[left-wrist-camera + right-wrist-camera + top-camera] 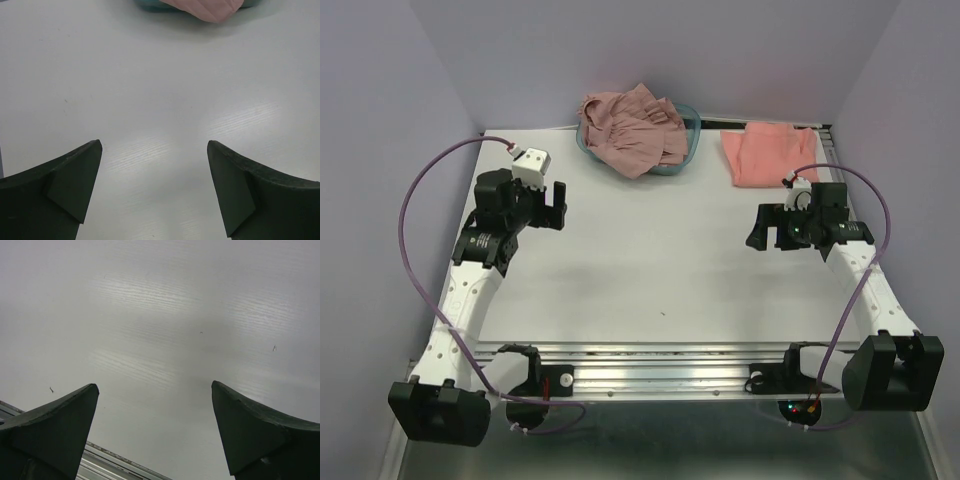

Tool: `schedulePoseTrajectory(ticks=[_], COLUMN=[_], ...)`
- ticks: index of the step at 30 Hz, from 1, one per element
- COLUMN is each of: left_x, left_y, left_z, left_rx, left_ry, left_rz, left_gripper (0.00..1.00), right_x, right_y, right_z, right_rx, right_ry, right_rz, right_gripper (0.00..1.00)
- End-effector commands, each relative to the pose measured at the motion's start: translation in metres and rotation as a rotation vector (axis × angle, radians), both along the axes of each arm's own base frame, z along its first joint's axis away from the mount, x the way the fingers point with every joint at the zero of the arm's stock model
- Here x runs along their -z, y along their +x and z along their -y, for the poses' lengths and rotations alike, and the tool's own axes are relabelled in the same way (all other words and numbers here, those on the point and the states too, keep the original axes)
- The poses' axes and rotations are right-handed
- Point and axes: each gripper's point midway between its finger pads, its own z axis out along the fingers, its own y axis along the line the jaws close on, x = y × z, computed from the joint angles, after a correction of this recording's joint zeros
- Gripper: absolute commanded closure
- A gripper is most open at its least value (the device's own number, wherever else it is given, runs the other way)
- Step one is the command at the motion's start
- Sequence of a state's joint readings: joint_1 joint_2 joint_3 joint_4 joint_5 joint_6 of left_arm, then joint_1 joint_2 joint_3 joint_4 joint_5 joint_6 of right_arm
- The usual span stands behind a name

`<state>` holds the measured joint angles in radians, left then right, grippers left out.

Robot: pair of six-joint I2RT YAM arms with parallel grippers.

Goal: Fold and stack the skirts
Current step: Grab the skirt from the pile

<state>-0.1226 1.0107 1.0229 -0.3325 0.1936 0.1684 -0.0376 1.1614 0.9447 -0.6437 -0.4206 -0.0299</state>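
Observation:
My left gripper reaches outward next, toward the right in the top view, onto the mauve-pink skirt's edge away from the coral one, since it covers the tub's rim.
The mauve-pink pleated skirt (632, 132) lies crumpled in and over the teal tub (688, 124) at the back centre; a corner of it (202, 7) shows at the top of the left wrist view. The coral-salmon skirt (764, 154) lies folded flat at the back right. My left gripper (557, 203) is open and empty over the left of the white table (650, 260), short of the tub. My right gripper (762, 227) is open and empty at the right, just in front of the coral skirt. Both wrist views show wide-apart jaws over bare table.
The tub's teal rim (150, 6) shows at the top of the left wrist view. Purple cables (415, 200) loop beside each arm. The metal rail (660, 365) at the table's near edge also shows in the right wrist view (115, 462). Lilac walls enclose the table.

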Motion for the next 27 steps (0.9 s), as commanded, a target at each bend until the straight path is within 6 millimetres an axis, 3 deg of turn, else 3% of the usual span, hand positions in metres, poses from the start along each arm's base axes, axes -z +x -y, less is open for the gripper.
schedulePoseTrajectory(ticks=[1,6,10,12,13,14,15,16,17,18,19,20,21,22,24,25,26,27], left_x=[-0.011,-0.020,-0.050,-0.053,-0.071,-0.077,-0.073,-0.094,-0.098,-0.089,-0.093,-0.116,-0.107,-0.129,-0.135,-0.119,-0.132,-0.114], left_y=[0.006,0.014,0.033,0.047,0.054,0.060,0.073,0.081,0.089,0.105,0.112,0.120,0.135,0.143,0.157,0.175,0.182,0.199], left_z=[-0.003,-0.005,-0.004,0.002,0.005,0.008,0.014,0.019,0.024,0.031,0.040,0.047,0.063,0.070,0.085,0.092,0.105,0.109], left_rx=[0.000,0.022,0.030,0.049,0.056,0.062,0.077,0.081,0.091,0.102,0.114,0.122,0.142,0.146,0.150,0.133,0.136,0.108], left_ry=[0.032,0.085,0.099,0.094,0.084,0.071,0.060,0.049,0.042,0.031,0.012,-0.002,-0.016,-0.026,-0.036,-0.028,-0.040,-0.032], left_rz=[0.039,0.065,0.120,0.113,0.150,0.157,0.145,0.182,0.186,0.157,0.161,0.207,0.186,0.234,0.249,0.220,0.250,0.221], left_gripper=[0.01,0.01,0.01,0.01,0.01,0.01,0.01,0.01,0.01,0.01,0.01,0.02,0.02,0.02,0.03,0.03,0.04,0.04], right_x=[-0.008,-0.006,-0.003,-0.003,-0.002,0.000,0.000,0.000,0.001,0.002,0.004,0.005,0.008,0.008,0.009,0.010,0.012,0.012], right_y=[0.006,0.007,0.009,0.010,0.010,0.010,0.010,0.011,0.010,0.011,0.011,0.011,0.011,0.011,0.012,0.012,0.012,0.013], right_z=[-0.001,-0.001,-0.001,0.000,0.000,0.000,0.000,0.001,0.001,0.001,0.002,0.002,0.003,0.003,0.005,0.005,0.005,0.006], right_rx=[-0.006,-0.005,-0.007,-0.005,-0.006,-0.004,-0.004,-0.003,-0.003,0.000,0.002,0.002,0.005,0.005,0.008,0.010,0.010,0.012], right_ry=[-0.012,-0.011,-0.008,-0.010,-0.011,-0.015,-0.015,-0.016,-0.018,-0.020,-0.022,-0.022,-0.027,-0.029,-0.036,-0.040,-0.040,-0.042], right_rz=[0.051,0.042,0.032,0.030,0.028,0.021,0.017,0.014,0.012,0.008,0.002,-0.001,-0.008,-0.011,-0.017,-0.019,-0.027,-0.027], right_gripper=[0.00,0.00,0.00,0.00,0.00,0.00,0.00,0.00,0.00,0.00,0.00,0.00,0.00,0.00,0.00,0.00,0.00,0.00])
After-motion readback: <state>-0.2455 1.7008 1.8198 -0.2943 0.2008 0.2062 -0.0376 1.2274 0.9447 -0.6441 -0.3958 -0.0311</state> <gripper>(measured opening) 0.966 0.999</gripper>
